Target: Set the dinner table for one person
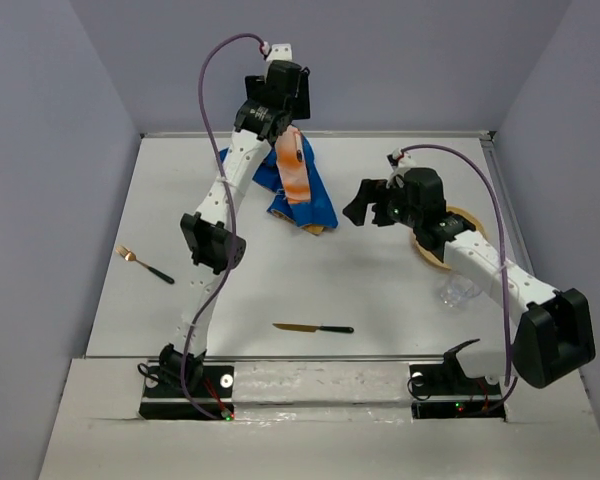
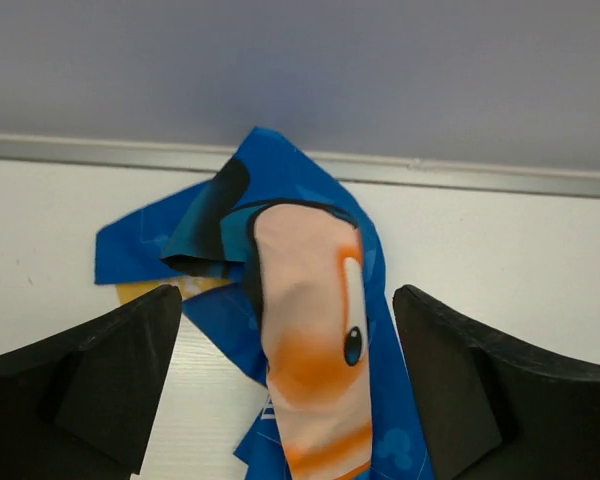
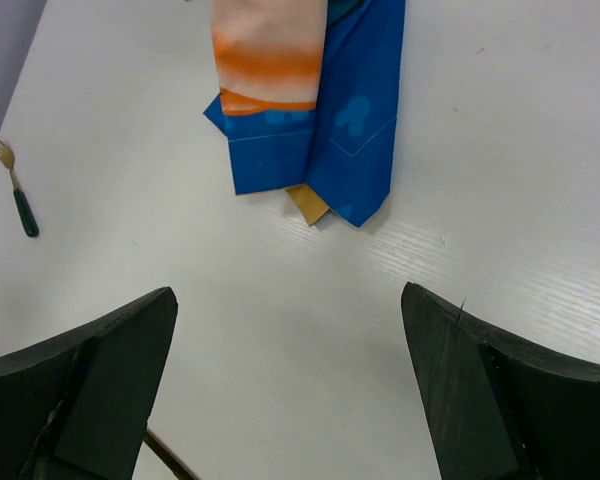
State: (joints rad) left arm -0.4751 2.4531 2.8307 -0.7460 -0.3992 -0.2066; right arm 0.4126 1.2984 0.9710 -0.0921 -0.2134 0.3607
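The robot's right gripper needs to go down to the left in the top view next, onto the placemat's near blue flap [image 1: 301, 215] [image 3: 272, 173], which lies below it on that side, folded on top.
The white dinner table [image 1: 280, 285] carries a crumpled blue placemat [image 1: 310, 198] with a peach and orange print at the back centre. My left gripper [image 1: 280, 128] hovers over its far end, open; in the left wrist view the placemat [image 2: 310, 330] lies between the wide-apart fingers of the left gripper [image 2: 288, 295], touching neither. My right gripper [image 1: 360, 207] is open and empty, just right of the placemat. In the right wrist view the placemat [image 3: 350, 120] lies ahead of the right gripper [image 3: 287, 290]. A tan corner [image 3: 308, 203] sticks out from under the cloth.
A gold fork with a dark handle [image 1: 145, 265] lies at the left and also shows in the right wrist view [image 3: 15, 190]. A knife [image 1: 315, 328] lies near the front centre. A tan plate [image 1: 462, 222] sits under my right arm, with a clear glass [image 1: 460, 291] in front of it.
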